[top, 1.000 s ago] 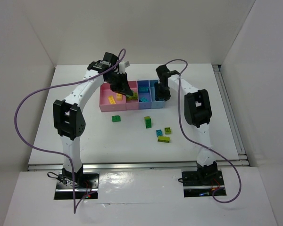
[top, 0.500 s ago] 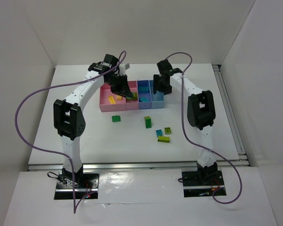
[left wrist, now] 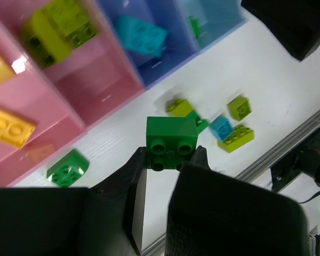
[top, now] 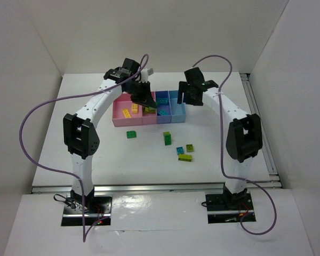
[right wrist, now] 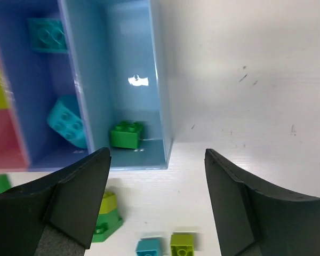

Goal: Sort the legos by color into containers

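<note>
I should next move the dark green lego [left wrist: 172, 140] in my left gripper across the blue-violet bin. Then I should lower it over the light blue bin [right wrist: 158, 80].
My left gripper [top: 150, 105] hangs over the middle bins, shut on a dark green lego [left wrist: 172, 140] that sticks out past its fingertips. The containers [top: 119, 121] form a row: two pink, one blue-violet, one light blue. Yellow legos [left wrist: 9, 126] lie in one pink bin and lime ones [left wrist: 57, 29] in the other. Cyan legos [right wrist: 67, 123] sit in the blue-violet bin. Over the light blue bin [right wrist: 158, 80], my right gripper [top: 186, 101] stands open and empty, with one green lego [right wrist: 126, 134] lying inside the bin.
Loose legos lie in front of the bins: a green one [top: 131, 134], a lime-on-green stack [top: 167, 138], a cyan one [top: 180, 151] and two lime ones [top: 189, 147] [top: 184, 158]. White walls enclose the table on three sides, and a metal rail [top: 149, 186] lines the near edge.
My right gripper has opened, risen and pulled back from the light blue bin. My left gripper has shifted slightly right, still holding the dark green lego.
</note>
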You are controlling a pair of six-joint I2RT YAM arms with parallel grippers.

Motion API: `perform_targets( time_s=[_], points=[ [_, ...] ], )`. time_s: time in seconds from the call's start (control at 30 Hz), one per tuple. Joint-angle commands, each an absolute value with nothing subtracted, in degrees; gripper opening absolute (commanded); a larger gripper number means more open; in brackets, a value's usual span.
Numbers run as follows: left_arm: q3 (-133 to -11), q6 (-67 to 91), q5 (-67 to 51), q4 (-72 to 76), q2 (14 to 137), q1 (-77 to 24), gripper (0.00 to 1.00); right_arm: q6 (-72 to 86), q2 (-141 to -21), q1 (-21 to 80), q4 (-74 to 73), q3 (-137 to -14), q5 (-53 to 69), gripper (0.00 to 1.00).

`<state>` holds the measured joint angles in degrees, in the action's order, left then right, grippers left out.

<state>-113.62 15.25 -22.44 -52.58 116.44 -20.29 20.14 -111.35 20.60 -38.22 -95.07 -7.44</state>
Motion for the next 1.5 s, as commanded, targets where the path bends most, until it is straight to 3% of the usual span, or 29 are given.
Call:
perform_targets(
  time_s=[0.0, 0.07, 0.37, 0.7, 0.8, 0.83, 0.97, 1.07, 1.2, 1.47],
  points=[
    [-119.96, 17.48, -23.47, -51.42, 118.91, -24.33, 0.06, 23.81, -103.02, 21.18, -33.32, -91.78, -13.53, 0.79],
    [-122.42, 18.63, -23.47, -51.42, 121.71, -25.57, 0.06, 24.87, -99.15, 21.18, -32.70, -89.66, -14.94, 0.83],
    [-134.02, 25.40, -20.83, -46.06, 132.53, -29.09, 0.06, 29.53, -89.30, 20.13, -34.80, -80.78, -15.56, 0.83],
    [-139.13, 32.08, -19.78, -34.81, 141.15, -30.32, 0.07, 29.53, -81.74, 19.60, -37.87, -77.43, -16.78, 0.83],
    [-141.23, 32.70, -21.00, -33.40, 143.70, -30.32, 0.24, 30.05, -79.55, 19.60, -38.41, -76.29, -18.10, 0.84],
    [-141.24, 32.70, -21.96, -33.40, 144.22, -30.32, 0.46, 30.06, -79.54, 19.60, -39.10, -76.29, -18.11, 0.84],
    [-139.76, 32.70, -23.03, -32.87, 141.61, -30.32, 0.75, 30.06, -78.05, 19.60, -39.64, -75.23, -18.63, 0.86],
    [-138.43, 31.38, -22.51, -32.87, 138.79, -30.32, 0.79, 30.06, -78.05, 19.07, -39.11, -74.10, -17.15, 0.86],
    [-136.59, 29.19, -21.36, -35.85, 132.90, -30.32, 0.76, 29.54, -79.10, 19.07, -39.11, -72.60, -13.11, 0.86],
    [-113.77, 26.89, -17.67, -38.93, 115.24, -26.90, 0.70, 28.39, -85.58, 19.59, -41.74, -63.11, -1.77, 0.86]
  ],
)
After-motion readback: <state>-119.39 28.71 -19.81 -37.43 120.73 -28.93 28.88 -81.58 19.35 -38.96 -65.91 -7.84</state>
